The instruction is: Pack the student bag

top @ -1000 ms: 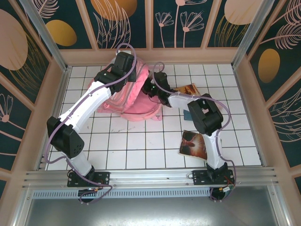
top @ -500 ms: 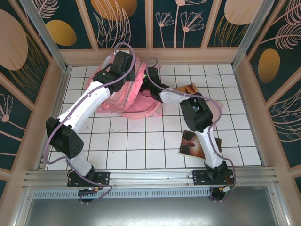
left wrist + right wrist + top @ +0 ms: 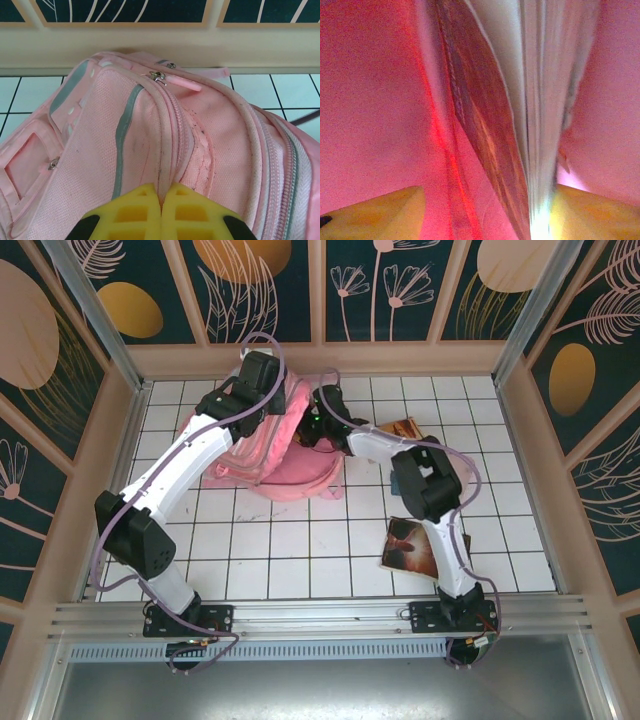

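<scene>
I will next move my left gripper back and down over the bag's zippered side and let go of the pink fold, since that side is below and back of the gripper.
The student bag, pink and soft, lies at the back of the tiled table. My left gripper is above its top, shut on a fold of its pink seam by the zipper; the yellow fingertips meet on the fabric. My right gripper reaches into the bag's opening from the right. In the right wrist view its jaws stand wide apart inside the pink lining. A book with a brown cover and white pages stands between them, leaning against the right finger.
A book with a dark reddish cover lies on the tiles near the right arm's base. Another book lies just right of the bag. The wooden back wall is close behind the bag.
The right gripper's jaws have opened inside the bag, leaving the book loose between them. The bag's top has shifted slightly under the left gripper's hold.
</scene>
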### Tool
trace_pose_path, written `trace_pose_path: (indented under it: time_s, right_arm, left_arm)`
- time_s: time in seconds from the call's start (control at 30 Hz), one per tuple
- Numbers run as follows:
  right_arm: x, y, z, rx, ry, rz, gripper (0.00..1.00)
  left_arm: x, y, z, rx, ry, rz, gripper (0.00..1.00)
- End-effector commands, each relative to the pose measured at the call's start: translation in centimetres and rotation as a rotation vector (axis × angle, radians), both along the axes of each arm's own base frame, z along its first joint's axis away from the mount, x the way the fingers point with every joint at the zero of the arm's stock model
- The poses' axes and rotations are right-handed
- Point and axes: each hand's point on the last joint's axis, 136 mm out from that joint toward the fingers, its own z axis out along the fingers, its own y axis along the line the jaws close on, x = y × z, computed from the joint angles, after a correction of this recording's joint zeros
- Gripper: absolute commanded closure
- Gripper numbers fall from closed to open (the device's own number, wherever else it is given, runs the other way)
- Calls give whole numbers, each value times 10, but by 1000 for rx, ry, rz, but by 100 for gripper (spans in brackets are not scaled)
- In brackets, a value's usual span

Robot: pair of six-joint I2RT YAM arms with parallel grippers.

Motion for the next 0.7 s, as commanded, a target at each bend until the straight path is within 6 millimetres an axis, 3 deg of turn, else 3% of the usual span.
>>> trace_pose_path:
  time_s: [0.0,0.17,0.37,0.47,0.5,0.57,0.67]
  right_arm:
    - [-18,-17,52,50,-35,27,34]
    - [-44,-35,48,57,26,38,35]
    - [-62,-71,74,-38,-111,0,42]
    - [-67,-102,71,-136,-148,-80,42]
    - [-55,-132,67,-177,-140,-158,42]
    - [-43,-171,62,-225,-130,-250,41]
    - [-23,-213,50,-343,-122,-311,36]
  left_arm:
    - [2,13,67,-119,-195,61,100]
    - [0,18,66,-118,-198,68,100]
    - [-6,30,48,-66,-169,80,100]
    - [-16,39,30,-17,-140,77,100]
    - [-21,41,23,1,-126,63,100]
    - [-31,44,10,23,-96,39,100]
    - [-48,42,-8,36,-48,-31,100]
